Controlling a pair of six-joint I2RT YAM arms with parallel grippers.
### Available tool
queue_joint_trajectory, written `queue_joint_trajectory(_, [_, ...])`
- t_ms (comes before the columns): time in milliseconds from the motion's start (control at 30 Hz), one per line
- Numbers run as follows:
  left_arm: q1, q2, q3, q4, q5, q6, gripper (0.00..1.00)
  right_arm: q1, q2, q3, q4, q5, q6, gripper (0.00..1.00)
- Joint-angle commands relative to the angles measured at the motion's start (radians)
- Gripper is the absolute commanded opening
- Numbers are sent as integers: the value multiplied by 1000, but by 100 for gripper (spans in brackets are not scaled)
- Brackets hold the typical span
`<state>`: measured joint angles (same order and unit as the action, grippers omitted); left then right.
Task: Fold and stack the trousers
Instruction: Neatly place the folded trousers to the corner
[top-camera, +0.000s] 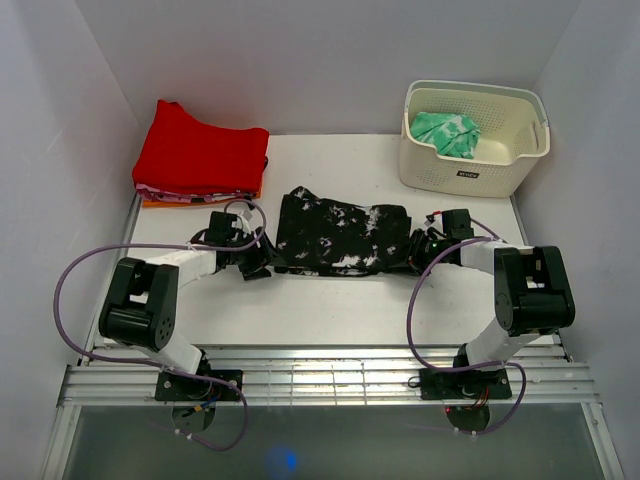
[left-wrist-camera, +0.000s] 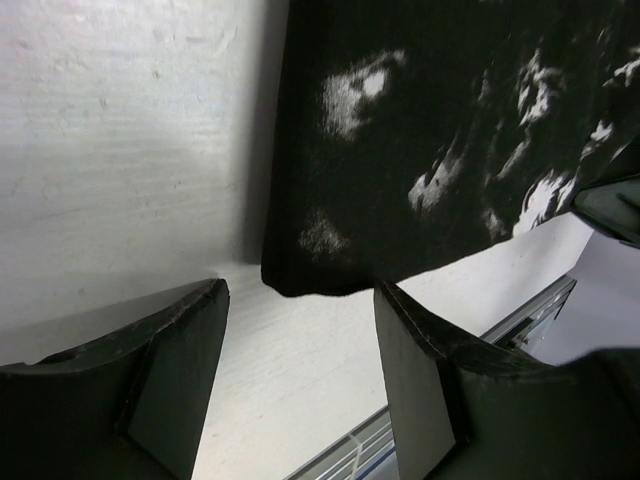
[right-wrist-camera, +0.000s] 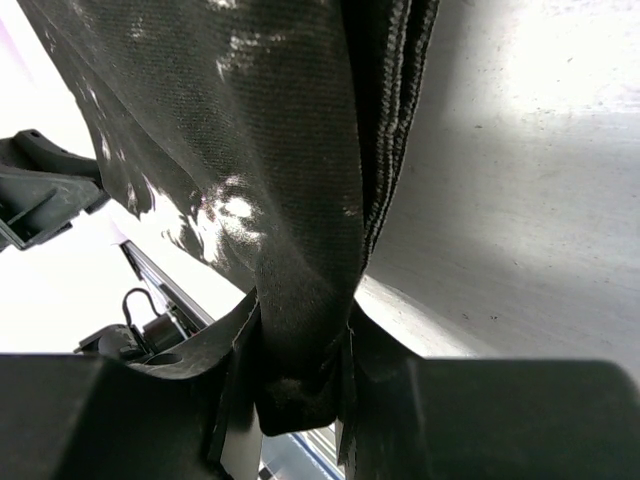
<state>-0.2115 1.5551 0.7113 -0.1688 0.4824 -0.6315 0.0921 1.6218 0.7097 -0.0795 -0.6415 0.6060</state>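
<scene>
The near corner of the black trousers lies just past the open fingers of my left gripper. That gripper needs to slide outward until its fingers are on both sides of the corner, and close there.
The black trousers (top-camera: 340, 233) with white splatter marks lie folded into a compact rectangle at the table's middle. My left gripper (top-camera: 262, 262) is at their left edge; in the left wrist view (left-wrist-camera: 300, 300) its jaws stand open and empty, with the trousers' corner (left-wrist-camera: 420, 150) just beyond the fingertips. My right gripper (top-camera: 418, 248) is at the trousers' right edge. In the right wrist view (right-wrist-camera: 300, 350) it is shut on a fold of the black cloth (right-wrist-camera: 280, 180), which runs up from between the fingers.
A folded red garment (top-camera: 200, 155) lies on an orange one at the back left. A cream basket (top-camera: 520, 150) at the back right holds green patterned cloth (top-camera: 447, 132). Slatted rails (top-camera: 330, 375) line the near table edge.
</scene>
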Motion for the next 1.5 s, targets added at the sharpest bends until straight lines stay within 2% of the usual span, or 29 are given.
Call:
queue_joint_trajectory(0, [8, 40, -19, 71, -71, -34, 72, 5, 9, -4, -23, 43, -20, 8])
queue_joint_trajectory(167, [8, 125, -10, 124, -80, -51, 70, 8, 24, 11, -23, 31, -25, 8])
queue_joint_trajectory(267, [3, 161, 16, 123, -68, -43, 64, 12, 30, 23, -28, 28, -28, 8])
queue_joint_trajectory(367, [-19, 189, 49, 121, -79, -22, 53, 26, 39, 30, -22, 28, -31, 8])
queue_joint_trajectory(400, [-22, 195, 57, 120, -82, -16, 48, 32, 41, 34, -26, 29, -34, 8])
queue_joint_trajectory(467, [-38, 203, 79, 126, -94, 2, 32, 46, 33, 57, -46, 45, -57, 8])
queue_joint_trajectory(500, [-45, 204, 86, 129, -100, 36, 23, 54, 29, 69, -58, 57, -67, 8])
queue_joint_trajectory(533, [-55, 201, 99, 124, -105, 55, 4, 63, 26, 101, -93, 69, -80, 8])
queue_joint_trajectory(567, [-63, 198, 131, 117, -125, 74, 0, 78, 20, 120, -109, 92, -104, 8])
queue_joint_trajectory(733, [-89, 114, 244, 3, -168, 234, 0, 129, -19, 220, -178, 177, -178, 8])
queue_joint_trajectory(867, [-91, 2, 335, -51, -194, 361, 0, 187, -78, 310, -229, 307, -250, 8])
queue_joint_trajectory(1000, [-91, -91, 415, -93, -260, 467, 0, 218, -103, 416, -241, 347, -288, 8])
queue_joint_trajectory(1200, [-91, -253, 445, 36, -337, 591, 0, 274, -100, 542, -201, 391, -324, 8])
queue_joint_trajectory(1433, [-43, -302, 496, 204, -456, 737, 0, 369, -8, 778, -91, 448, -357, 8])
queue_joint_trajectory(1467, [-28, -300, 498, 227, -467, 750, 0, 385, 42, 856, -85, 453, -357, 8])
